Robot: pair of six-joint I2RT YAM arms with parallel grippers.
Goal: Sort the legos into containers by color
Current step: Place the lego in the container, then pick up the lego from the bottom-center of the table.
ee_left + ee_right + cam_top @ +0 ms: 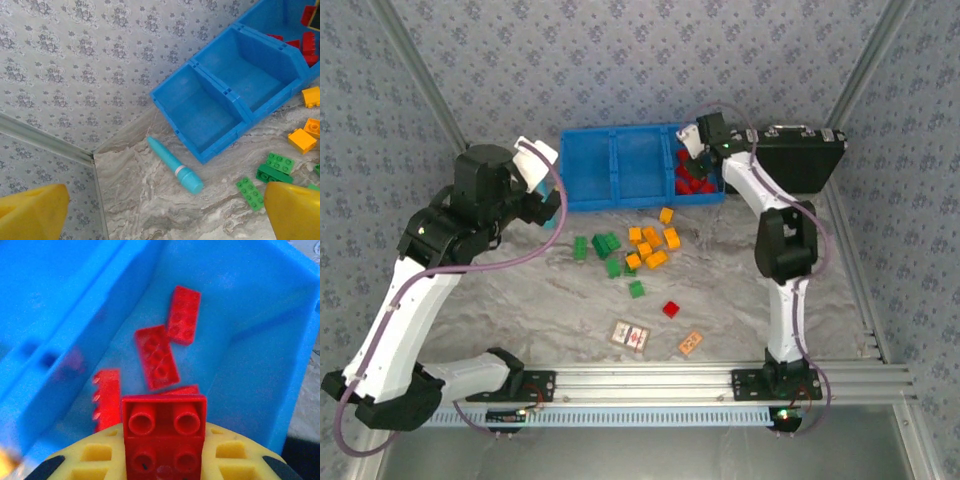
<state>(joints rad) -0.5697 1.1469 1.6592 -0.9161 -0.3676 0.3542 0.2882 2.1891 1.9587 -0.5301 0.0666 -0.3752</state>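
My right gripper will move slightly toward the tray's divider, over the pile of red legos, and release the red lego, because red legos already lie in the section of the tray below.
My right gripper (pixel 164 460) is shut on a red lego (pixel 164 432), its studded top facing the camera. It hangs over the right compartment of the blue containers tray (pixel 645 165), where several red legos (pixel 156 356) lie. In the top view that gripper (pixel 692 155) is above the red pile (pixel 695 183). Orange legos (pixel 653 245) and green legos (pixel 602 245) lie loose on the table in front of the tray, with one red lego (pixel 671 309) nearer me. My left gripper (pixel 165 220) stands open and holds nothing, left of the tray (pixel 220 150).
A teal tube (pixel 175 165) lies on the table under my left gripper, by the tray's left end. A black briefcase (pixel 800 158) stands right of the tray. Two printed cards (pixel 630 335) (pixel 691 343) lie near the front rail. Patterned walls close in on three sides.
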